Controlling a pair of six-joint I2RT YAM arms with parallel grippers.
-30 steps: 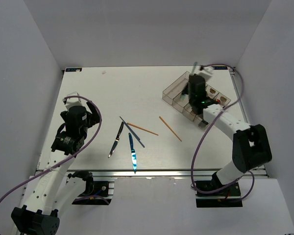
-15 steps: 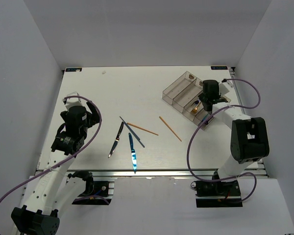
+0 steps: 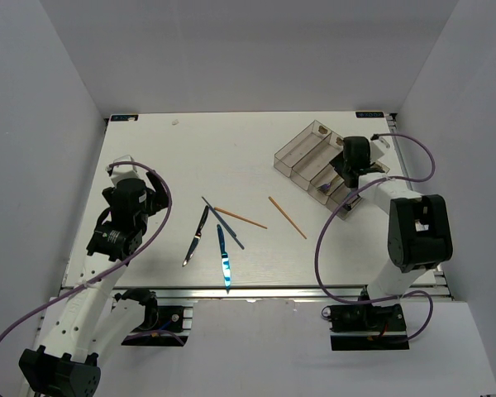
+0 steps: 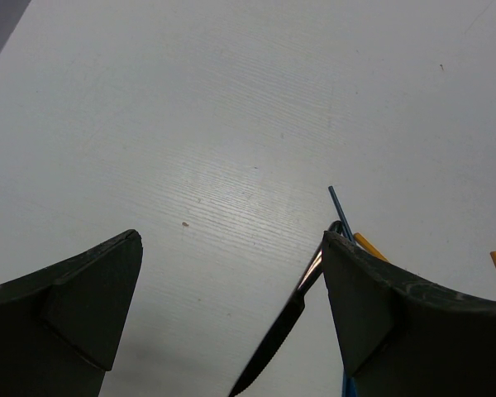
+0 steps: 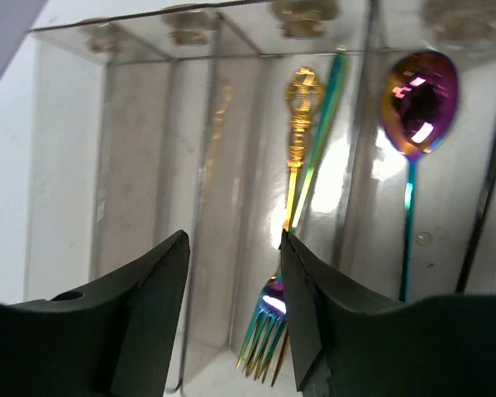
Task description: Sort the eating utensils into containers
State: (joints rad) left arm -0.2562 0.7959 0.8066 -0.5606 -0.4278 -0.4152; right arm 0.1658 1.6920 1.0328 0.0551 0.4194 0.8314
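The robot's right gripper will move to the orange chopstick nearest the tray, which lies apart on the tabletop, then turn and go down onto its far end (image 3: 274,202).
The containers are one smoky clear tray (image 3: 296,155) at the back right, its long compartments (image 5: 136,165) filling the right wrist view. My right gripper (image 3: 345,168) (image 5: 233,248) hangs over the tray's far part, half open with nothing in its grip. Under it, one compartment holds a gold-handled fork (image 5: 298,112) and an iridescent fork (image 5: 267,335). A purple spoon (image 5: 419,98) lies in the neighbouring one. On the table lie a black knife (image 3: 196,236) (image 4: 281,331), a blue knife (image 3: 223,256), a dark blue chopstick (image 3: 224,222) and two orange chopsticks (image 3: 240,217) (image 3: 287,217). My left gripper (image 3: 131,207) (image 4: 231,241) is open, left of the knives.
White walls close in the table on three sides. The right arm's purple cable (image 3: 413,157) loops beside the tray. A metal rail (image 3: 256,291) runs along the table's near edge.
My right gripper came down over the tray's far part and opened. The iridescent fork now lies loose in a compartment. The left arm has not moved.
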